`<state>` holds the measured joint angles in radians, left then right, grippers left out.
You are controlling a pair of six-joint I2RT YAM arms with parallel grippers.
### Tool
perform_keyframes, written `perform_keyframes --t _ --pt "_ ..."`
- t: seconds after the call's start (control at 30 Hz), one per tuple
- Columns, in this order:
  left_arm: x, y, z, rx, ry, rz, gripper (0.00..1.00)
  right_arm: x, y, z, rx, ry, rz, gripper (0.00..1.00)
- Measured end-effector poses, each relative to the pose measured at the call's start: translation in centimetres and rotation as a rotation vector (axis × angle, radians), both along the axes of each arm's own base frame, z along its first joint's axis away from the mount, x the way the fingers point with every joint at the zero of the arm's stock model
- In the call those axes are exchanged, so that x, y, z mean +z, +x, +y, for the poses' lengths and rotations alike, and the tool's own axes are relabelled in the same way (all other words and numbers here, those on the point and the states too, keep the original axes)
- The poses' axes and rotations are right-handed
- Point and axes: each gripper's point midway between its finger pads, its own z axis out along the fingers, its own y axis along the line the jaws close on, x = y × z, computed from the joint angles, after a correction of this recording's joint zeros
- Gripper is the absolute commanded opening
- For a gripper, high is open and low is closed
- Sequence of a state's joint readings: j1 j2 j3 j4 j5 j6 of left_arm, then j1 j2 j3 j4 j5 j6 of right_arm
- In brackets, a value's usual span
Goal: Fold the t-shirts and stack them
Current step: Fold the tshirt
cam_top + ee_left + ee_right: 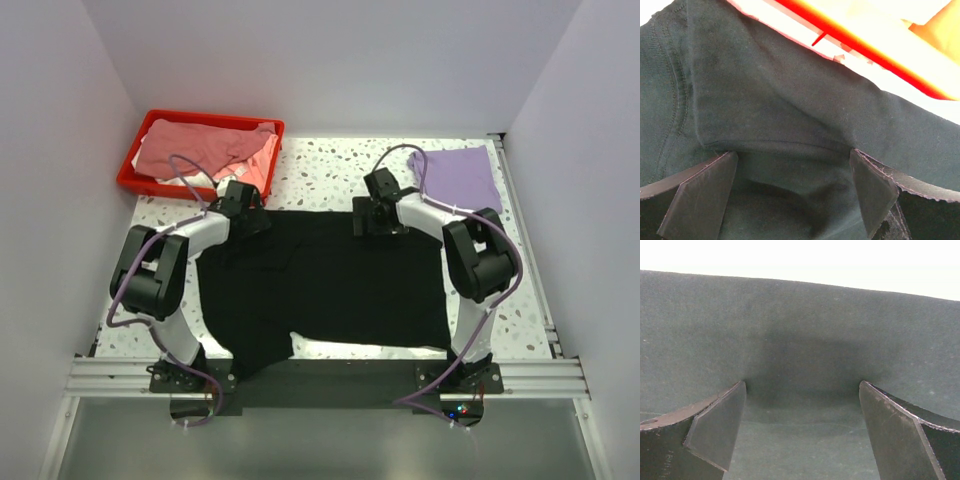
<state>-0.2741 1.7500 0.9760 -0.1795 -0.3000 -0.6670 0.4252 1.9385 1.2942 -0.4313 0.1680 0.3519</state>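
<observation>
My left gripper will next move back over the black t-shirt [320, 285] onto its near sleeve [262, 348], because that sleeve lies back from the gripper, over the table's near edge.
A black t-shirt [320, 285] lies spread flat in the middle of the table. My left gripper [248, 212] is down near its back left corner and my right gripper [372, 220] at its back edge, toward the right. In the left wrist view the left gripper [792, 170] is open, its fingers [705, 195] resting on the black cloth [780, 100] with a fold of it between them. The right gripper [802, 395] is also open, and flat black cloth [800, 330] fills the space between its fingers [890, 430]. A folded light purple t-shirt [458, 175] lies at the back right.
A red plastic bin [135, 165] stands at the back left, holding crumpled pink and white shirts [205, 148]. Its rim [865, 42] passes just beyond the left gripper. White walls close in the speckled table [320, 165] on three sides.
</observation>
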Motion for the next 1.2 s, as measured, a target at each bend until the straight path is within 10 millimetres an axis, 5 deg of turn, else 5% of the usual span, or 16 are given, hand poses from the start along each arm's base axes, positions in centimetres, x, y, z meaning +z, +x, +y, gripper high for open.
perform_keyframes --t 0.23,0.37,0.5,0.6,0.83,1.0,1.2 --pt "0.7 -1.3 0.6 0.009 0.008 0.036 1.0 1.1 0.0 -0.8 0.014 -0.029 -0.01 0.99" --pt "4.0 -3.5 0.1 0.005 0.0 -0.001 1.0 5.7 -0.1 -1.2 0.008 -0.003 -0.108 0.99" --pt "7.8 -7.3 -3.7 -0.075 -0.061 -0.084 1.0 11.9 -1.5 -2.2 -0.018 0.043 -0.252 0.99" --pt "7.5 -11.9 -5.9 -0.14 -0.104 -0.058 1.0 13.9 -3.0 -3.0 -0.033 0.065 -0.3 0.99" --pt "3.7 -23.9 -8.3 -0.256 -0.156 0.16 1.0 11.2 -6.5 -4.8 -0.048 0.027 -0.224 0.99" --pt "3.2 -29.7 -10.0 -0.312 -0.176 0.265 1.0 10.7 -7.2 -5.2 -0.052 0.013 -0.208 0.99" --pt "1.8 -33.4 -9.5 -0.268 -0.124 0.368 1.0 10.7 -7.2 -5.1 -0.051 0.017 -0.213 0.99"
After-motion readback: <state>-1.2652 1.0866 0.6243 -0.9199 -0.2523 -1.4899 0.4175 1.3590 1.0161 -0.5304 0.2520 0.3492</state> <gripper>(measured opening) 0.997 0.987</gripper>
